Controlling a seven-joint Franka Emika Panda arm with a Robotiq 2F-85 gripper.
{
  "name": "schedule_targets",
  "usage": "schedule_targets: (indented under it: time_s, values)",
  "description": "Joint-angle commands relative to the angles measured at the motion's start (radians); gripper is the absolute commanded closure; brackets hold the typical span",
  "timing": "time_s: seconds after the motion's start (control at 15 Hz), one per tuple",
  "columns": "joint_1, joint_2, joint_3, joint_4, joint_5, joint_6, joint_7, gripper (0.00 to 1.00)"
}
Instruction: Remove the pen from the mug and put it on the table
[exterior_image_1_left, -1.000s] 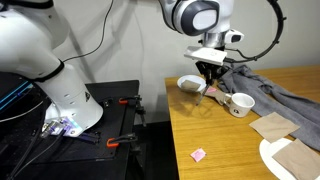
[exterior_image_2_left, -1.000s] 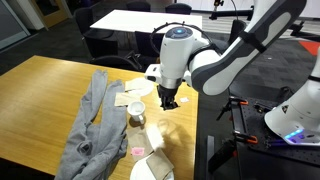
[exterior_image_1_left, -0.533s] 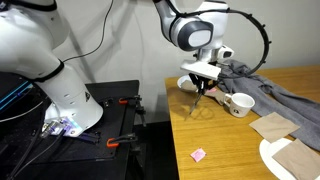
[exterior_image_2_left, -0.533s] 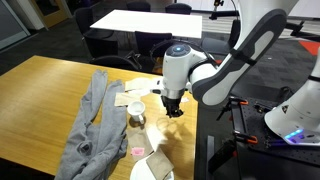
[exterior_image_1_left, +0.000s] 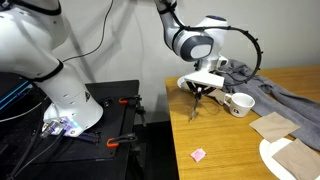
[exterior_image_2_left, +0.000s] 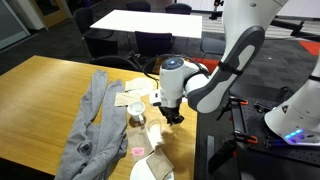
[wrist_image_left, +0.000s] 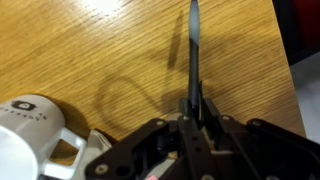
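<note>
The clear part of the table is on the mug's side of the fingers, so the robot's gripper should move slightly toward the mug (exterior_image_1_left: 240, 104) and let go of the pen onto the bare table.
My gripper (exterior_image_1_left: 197, 93) is shut on the pen (wrist_image_left: 193, 50), a thin dark stick that points down from the jaws (wrist_image_left: 195, 118) at the wooden table (exterior_image_1_left: 215, 140). In an exterior view the pen tip (exterior_image_1_left: 192, 112) hangs just above the tabletop, near its straight edge. The white mug (exterior_image_1_left: 240, 104) stands apart to one side of the gripper. In the wrist view the mug (wrist_image_left: 30, 125) is at the lower left. In an exterior view the gripper (exterior_image_2_left: 172, 115) is low over the table edge, beside the mug (exterior_image_2_left: 137, 118).
A shallow white bowl (exterior_image_1_left: 190, 83) stands just behind the gripper. A grey cloth (exterior_image_1_left: 280, 90) lies across the table. A paper napkin (exterior_image_1_left: 272, 125), a white plate (exterior_image_1_left: 285, 160) and a pink scrap (exterior_image_1_left: 198, 155) lie nearer. A black bench with red clamps (exterior_image_1_left: 120, 110) adjoins the table edge.
The gripper has moved down and away from the mug toward the table edge, carrying the pen, which now hangs close above the wood.
</note>
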Motion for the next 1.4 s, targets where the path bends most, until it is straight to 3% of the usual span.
schedule_targets:
  time_s: [0.0,0.6,0.67,0.8,1.2,1.27,1.33]
  values:
    - [0.045,0.021,-0.044,0.063,-0.075,-0.101,-0.026,0.96]
    - [0.054,0.087,-0.05,0.139,-0.132,-0.184,-0.13,0.96]
    - [0.059,0.095,-0.055,0.144,-0.134,-0.184,-0.134,0.58]
    - [0.063,0.104,-0.057,0.151,-0.135,-0.185,-0.14,0.52]
    - [0.047,0.045,-0.034,0.117,-0.106,-0.152,-0.141,0.06]
    - [0.047,0.021,-0.033,0.102,-0.103,-0.144,-0.136,0.0]
    - [0.046,-0.006,-0.031,0.087,-0.102,-0.139,-0.134,0.0]
